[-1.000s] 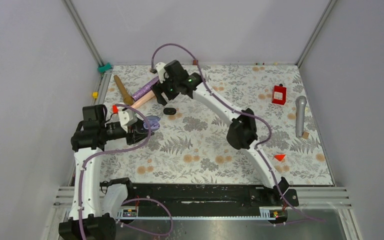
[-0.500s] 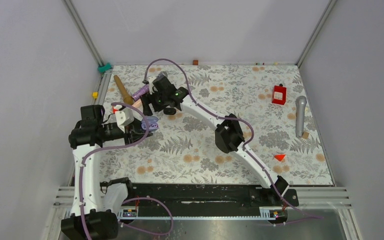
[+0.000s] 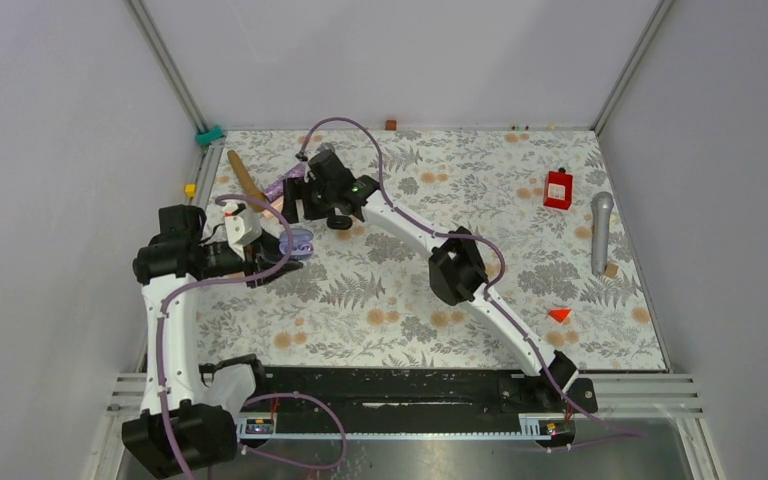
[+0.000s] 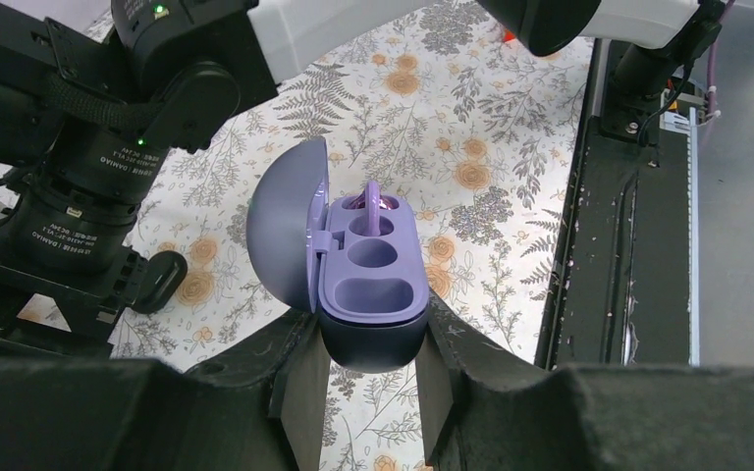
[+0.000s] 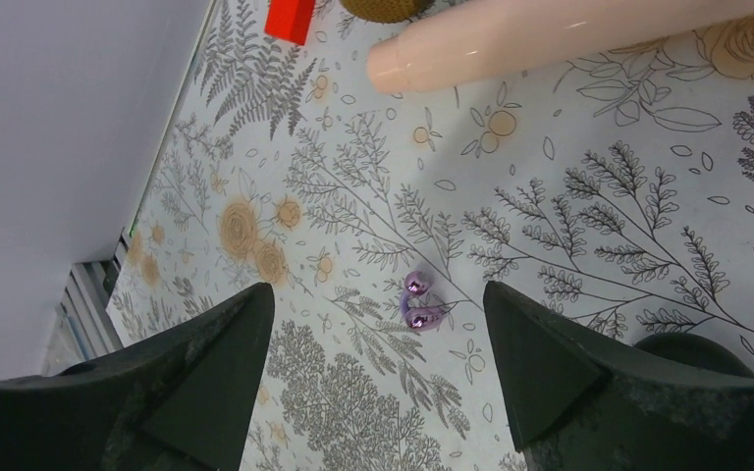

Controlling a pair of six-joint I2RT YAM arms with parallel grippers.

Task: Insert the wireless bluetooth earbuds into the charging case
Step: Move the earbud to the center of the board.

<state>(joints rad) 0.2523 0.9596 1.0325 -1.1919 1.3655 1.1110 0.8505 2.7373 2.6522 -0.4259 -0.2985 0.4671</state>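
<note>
My right gripper will next move down toward the cloth and close its open fingers on the earbud's larger shiny end (image 5: 423, 318), since the case's near slot is still empty.
My left gripper (image 4: 373, 368) is shut on the base of the purple charging case (image 4: 368, 285) and holds it with the lid open to the left. One purple earbud (image 4: 374, 200) sits in the far slot; the near slot is empty. In the top view the case (image 3: 301, 240) is at the table's left. My right gripper (image 5: 378, 294) is open and empty, hovering over a second purple earbud (image 5: 419, 304) that lies on the floral cloth between its fingers. In the top view the right gripper (image 3: 296, 196) is just behind the case.
A pink cylinder (image 5: 550, 34) and a purple glitter microphone (image 3: 282, 183) lie behind the right gripper, next to a wooden stick (image 3: 246, 178). A small black oval case (image 3: 340, 222) lies beside it. A red box (image 3: 558, 188), a grey microphone (image 3: 600, 232) and a red wedge (image 3: 560, 314) lie at the right.
My right arm has swung left and toward the near side, bringing its gripper close behind the case. My left gripper with the case has shifted slightly left.
</note>
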